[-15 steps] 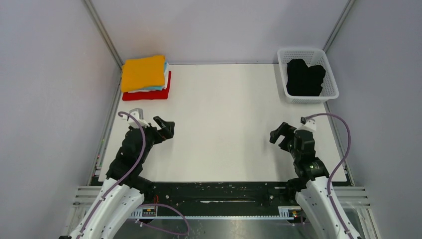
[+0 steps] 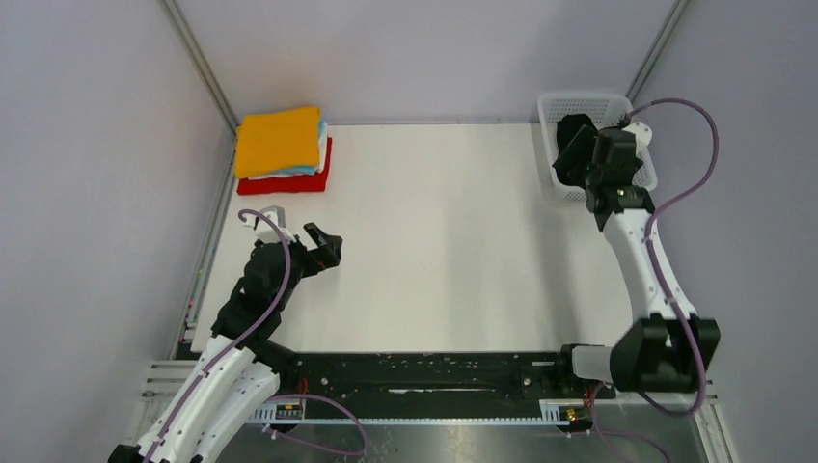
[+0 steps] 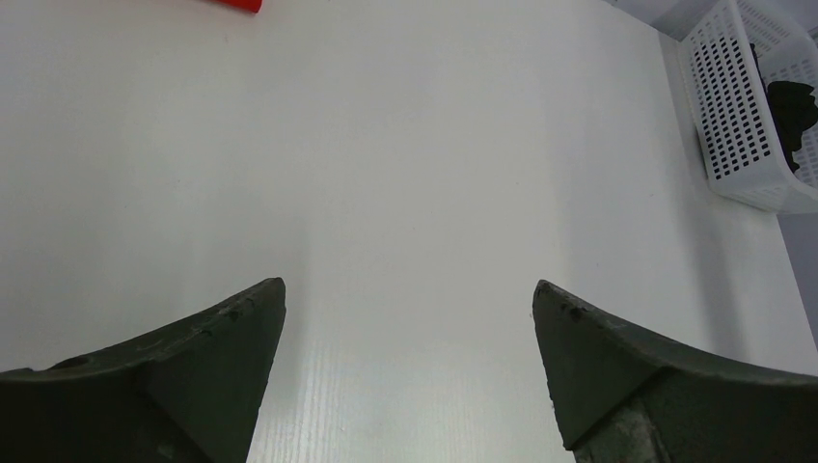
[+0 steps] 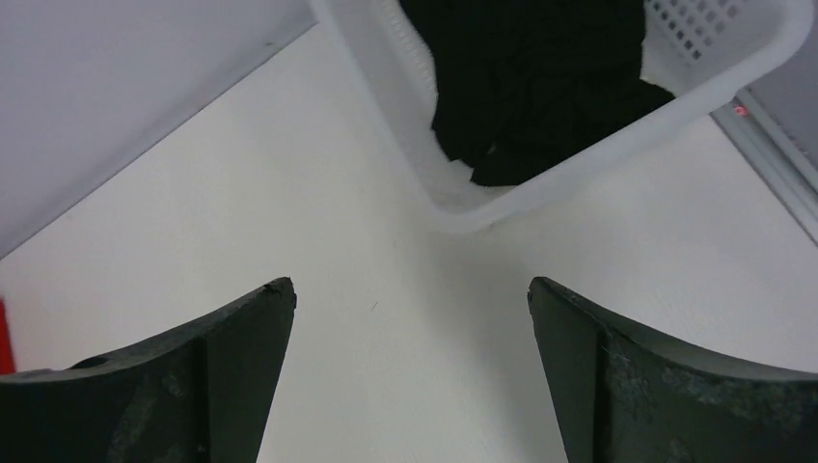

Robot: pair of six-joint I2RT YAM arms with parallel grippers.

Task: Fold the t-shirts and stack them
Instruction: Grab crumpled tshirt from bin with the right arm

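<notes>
I should move my right gripper outward over the basket's near rim next, then down onto the crumpled t-shirt, because the black t-shirt [image 2: 575, 124] [image 4: 540, 87] lies outward behind the basket's near rim.
A black t-shirt [image 4: 540, 87] lies crumpled inside the white mesh basket [image 4: 502, 207] at the far right of the table. My right gripper [image 4: 410, 299] hovers open just in front of the basket's near rim, nothing between its fingers [image 4: 241, 357]. In the top view the right gripper [image 2: 571, 149] covers most of the basket [image 2: 579, 100]. At the far left sits a stack of folded t-shirts, the orange t-shirt [image 2: 278, 140] on top and the red t-shirt [image 2: 289, 181] at the bottom. My left gripper [image 2: 326, 246] is open and empty over bare table, below that stack.
The white table [image 2: 434, 222] lies between grey walls at the left, back and right. The left wrist view shows the basket [image 3: 743, 125] at its upper right, a red t-shirt corner [image 3: 236, 4] at the top edge, and the left gripper [image 3: 410, 289] above bare table.
My right arm has stretched out from the front right of the table to the basket at the far right. The left arm has hardly moved.
</notes>
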